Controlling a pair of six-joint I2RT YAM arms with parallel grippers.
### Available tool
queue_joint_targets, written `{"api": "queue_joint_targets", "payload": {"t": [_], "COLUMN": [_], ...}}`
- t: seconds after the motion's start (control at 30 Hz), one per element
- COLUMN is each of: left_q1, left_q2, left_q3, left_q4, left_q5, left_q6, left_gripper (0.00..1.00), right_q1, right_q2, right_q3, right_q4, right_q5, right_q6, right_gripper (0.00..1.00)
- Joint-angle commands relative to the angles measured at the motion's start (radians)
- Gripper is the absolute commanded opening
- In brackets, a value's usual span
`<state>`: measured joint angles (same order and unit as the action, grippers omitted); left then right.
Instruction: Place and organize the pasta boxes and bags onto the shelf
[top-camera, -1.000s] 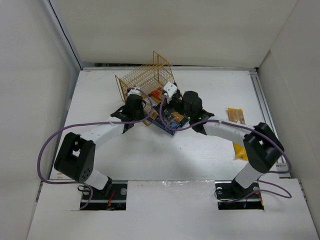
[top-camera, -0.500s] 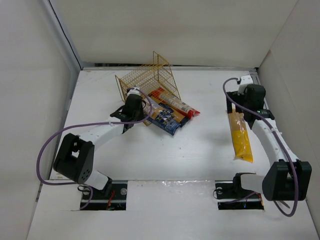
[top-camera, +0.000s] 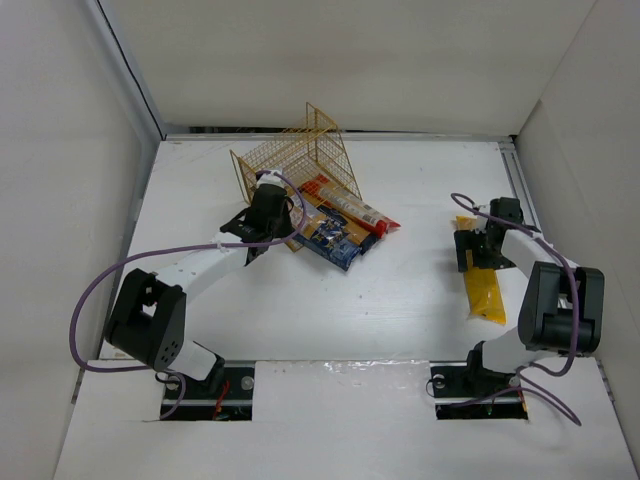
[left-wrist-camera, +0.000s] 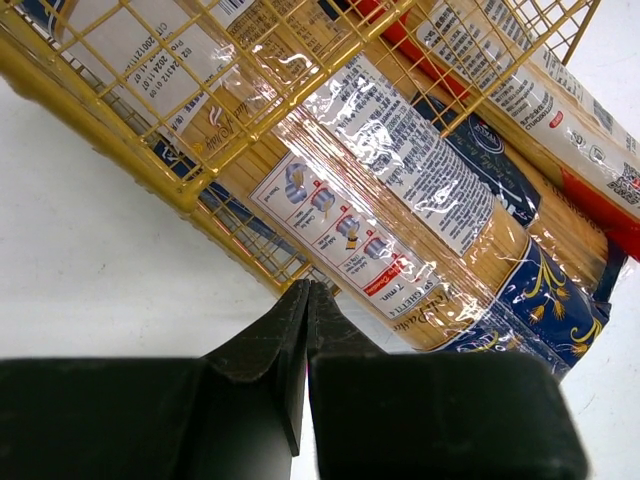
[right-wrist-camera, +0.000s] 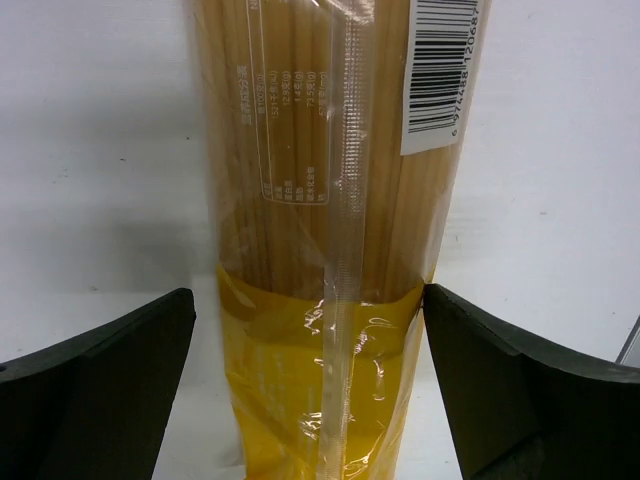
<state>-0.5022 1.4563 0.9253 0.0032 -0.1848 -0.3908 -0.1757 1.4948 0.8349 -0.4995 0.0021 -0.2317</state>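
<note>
The yellow bag (top-camera: 482, 285) comes between my right gripper's closing fingers next, once the gripper moves away from the bag's yellow part and outward toward the barcode.
The gold wire shelf (top-camera: 300, 160) stands tilted at the back centre, and several pasta packs lie in and under it. They include a dark-blue bag (top-camera: 335, 238) and a red-ended bag (top-camera: 358, 212). My left gripper (top-camera: 272, 212) is shut and empty at the shelf's near-left edge. In the left wrist view its tips (left-wrist-camera: 305, 300) meet just short of the shelf wire (left-wrist-camera: 150, 130) and a clear spaghetti bag (left-wrist-camera: 400, 180). My right gripper (top-camera: 478, 248) is open and straddles a yellow bag (top-camera: 482, 285) lying at the right. In the right wrist view the bag (right-wrist-camera: 330, 300) lies between both fingers (right-wrist-camera: 120, 350).
White walls enclose the table on the left, back and right. A purple cable (top-camera: 100, 290) loops off the left arm. The yellow bag lies close to the right wall and its rail (top-camera: 525, 200).
My right arm left the packs by the shelf, swung to the far right, and has come down over the yellow bag's far end. My left arm has barely moved.
</note>
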Motion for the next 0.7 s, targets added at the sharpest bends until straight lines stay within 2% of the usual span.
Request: {"api": "queue_joint_targets", "payload": {"t": [0.0, 0.17, 0.4, 0.57, 0.6, 0.67], "left_q1": [-0.002, -0.002, -0.002, -0.002, -0.002, -0.002], "left_q2": [-0.043, -0.043, -0.083, -0.112, -0.113, -0.148], "left_q3": [0.04, 0.049, 0.058, 0.098, 0.098, 0.098], "left_q4": [0.011, 0.001, 0.001, -0.008, -0.017, -0.026], "left_q5": [0.005, 0.005, 0.005, 0.015, 0.015, 0.015], "left_q6": [0.006, 0.006, 0.024, 0.033, 0.043, 0.043], "left_gripper": [0.0, 0.02, 0.19, 0.24, 0.25, 0.31], "right_q1": [-0.001, -0.001, -0.001, -0.001, -0.001, -0.001], "right_q2": [0.033, 0.142, 0.188, 0.26, 0.26, 0.26], "right_q3": [0.006, 0.043, 0.108, 0.168, 0.168, 0.155], "right_q4": [0.029, 0.079, 0.098, 0.098, 0.098, 0.116], "right_q5": [0.013, -0.103, -0.047, -0.037, -0.037, -0.053], "right_q6": [0.012, -0.034, -0.014, -0.003, -0.003, -0.003], "right_gripper": [1.0, 0.97, 0.95, 0.98, 0.97, 0.85]}}
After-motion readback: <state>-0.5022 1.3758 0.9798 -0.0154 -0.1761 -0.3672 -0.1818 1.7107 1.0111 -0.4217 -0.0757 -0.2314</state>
